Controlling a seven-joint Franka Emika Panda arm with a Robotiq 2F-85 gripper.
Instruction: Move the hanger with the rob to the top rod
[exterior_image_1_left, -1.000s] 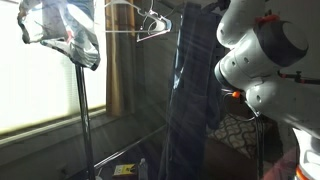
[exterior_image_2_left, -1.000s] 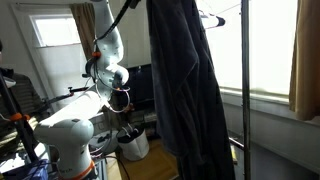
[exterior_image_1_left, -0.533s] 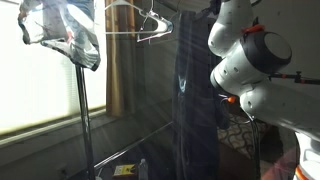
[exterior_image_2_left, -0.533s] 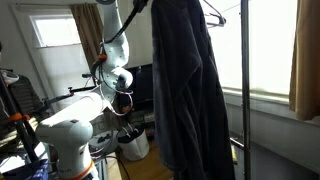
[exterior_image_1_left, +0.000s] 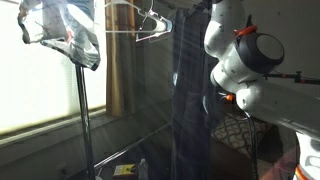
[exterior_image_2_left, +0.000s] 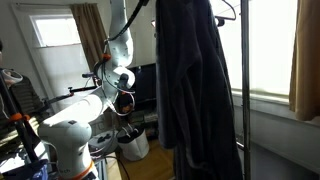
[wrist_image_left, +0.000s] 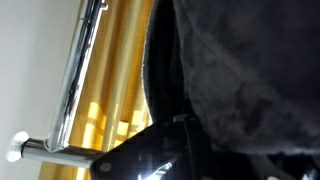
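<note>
The curtain shows between the robe and the rod, so my gripper should next move toward the chrome rod (wrist_image_left: 77, 68), to its left in the wrist view, to release the hanger.
A long dark robe (exterior_image_1_left: 190, 100) hangs from a hanger whose hook (exterior_image_2_left: 228, 12) shows at the top of the frame, close to the rack's upright pole (exterior_image_2_left: 243, 90). The robe (exterior_image_2_left: 195, 90) reaches almost to the floor. My arm (exterior_image_1_left: 240, 60) reaches up behind the robe's collar, and the gripper is hidden at the top edge in both exterior views. In the wrist view, dark robe fabric (wrist_image_left: 250, 70) fills the right side, my dark gripper (wrist_image_left: 160, 150) sits against it, and a chrome rod (wrist_image_left: 72, 85) runs just to the left.
Empty plastic hangers (exterior_image_1_left: 140, 20) hang at the top near a light-colored garment (exterior_image_1_left: 60, 30) on a rack pole (exterior_image_1_left: 83, 110). Tan curtains (exterior_image_1_left: 120, 70) and a bright window lie behind. A white bucket (exterior_image_2_left: 132, 145) stands by the robot base (exterior_image_2_left: 65, 140).
My arm has moved sideways toward the rack pole, carrying the robe with it. The robe has shifted sideways, and its hanger hook now sits nearer the pole.
</note>
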